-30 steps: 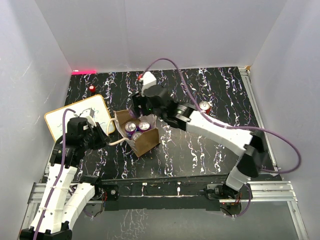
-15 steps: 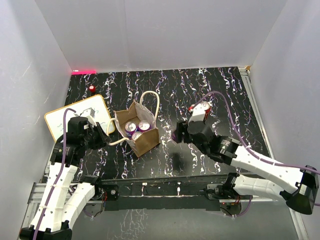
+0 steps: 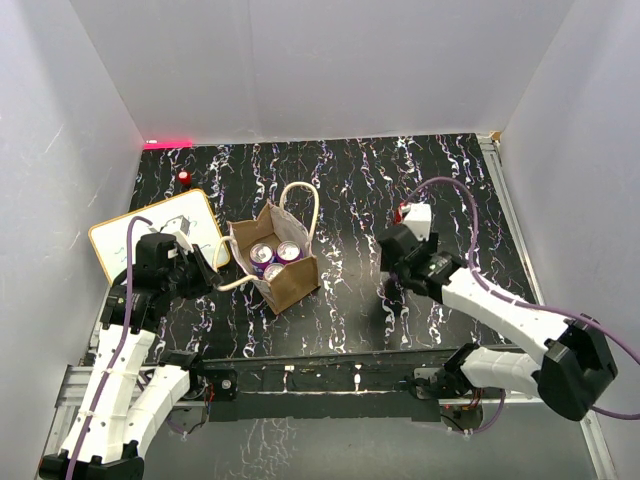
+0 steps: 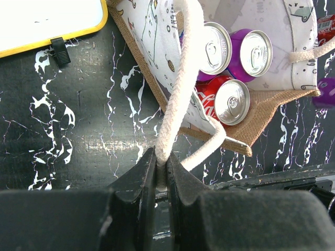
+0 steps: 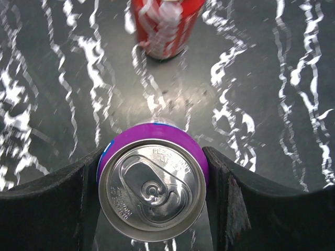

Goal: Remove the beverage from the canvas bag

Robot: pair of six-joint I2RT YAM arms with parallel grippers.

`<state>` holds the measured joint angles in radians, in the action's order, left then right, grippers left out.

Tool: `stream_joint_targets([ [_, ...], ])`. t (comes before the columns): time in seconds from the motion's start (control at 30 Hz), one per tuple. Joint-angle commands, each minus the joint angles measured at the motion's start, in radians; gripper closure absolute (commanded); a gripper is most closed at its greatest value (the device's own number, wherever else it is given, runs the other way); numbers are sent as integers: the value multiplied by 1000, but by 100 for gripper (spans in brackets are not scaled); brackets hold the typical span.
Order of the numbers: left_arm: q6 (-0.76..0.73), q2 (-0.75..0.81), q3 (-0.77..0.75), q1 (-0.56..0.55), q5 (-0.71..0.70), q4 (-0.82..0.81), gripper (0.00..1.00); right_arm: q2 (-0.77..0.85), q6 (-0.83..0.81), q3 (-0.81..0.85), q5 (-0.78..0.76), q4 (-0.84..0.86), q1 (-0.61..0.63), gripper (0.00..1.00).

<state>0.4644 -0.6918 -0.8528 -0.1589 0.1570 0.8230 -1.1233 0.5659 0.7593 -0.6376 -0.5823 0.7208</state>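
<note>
My right gripper should move the held purple can outward and down, close before the red can, as bare table shows between them.
The tan canvas bag (image 3: 290,283) stands open left of centre and also shows in the left wrist view (image 4: 264,102). Two purple cans (image 4: 254,52) and a red can (image 4: 230,102) stand inside it. My left gripper (image 4: 161,163) is shut on one cream handle (image 4: 180,89), pulled to the left of the bag (image 3: 205,280). My right gripper (image 5: 153,157) is shut on an upright purple can (image 5: 153,191), over the table right of the bag. In the top view the right gripper (image 3: 395,262) hides that can.
A red can (image 5: 165,26) stands on the table just beyond the held can. An orange-rimmed whiteboard (image 3: 150,235) lies left of the bag. A small red knob (image 3: 184,177) sits at the back left. White walls enclose the black marbled table (image 3: 340,190).
My right arm has swung from the bag's far side out to the right, then drawn up close to the red can. The left gripper and the bag have not moved.
</note>
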Motion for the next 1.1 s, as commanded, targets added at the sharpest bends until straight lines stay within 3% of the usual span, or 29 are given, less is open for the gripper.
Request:
stream_joint_targets([
  [0.0,-7,11,0,5,-2,15,100,-25,-166,105,5,174,-124,93],
  [0.23,-8,11,0,5,-2,15,100,-60,-286,76,262,324,-257,93],
  [1.07,-7,11,1,5,-5,13,100,-252,-294,54,319,466,-399,89],
])
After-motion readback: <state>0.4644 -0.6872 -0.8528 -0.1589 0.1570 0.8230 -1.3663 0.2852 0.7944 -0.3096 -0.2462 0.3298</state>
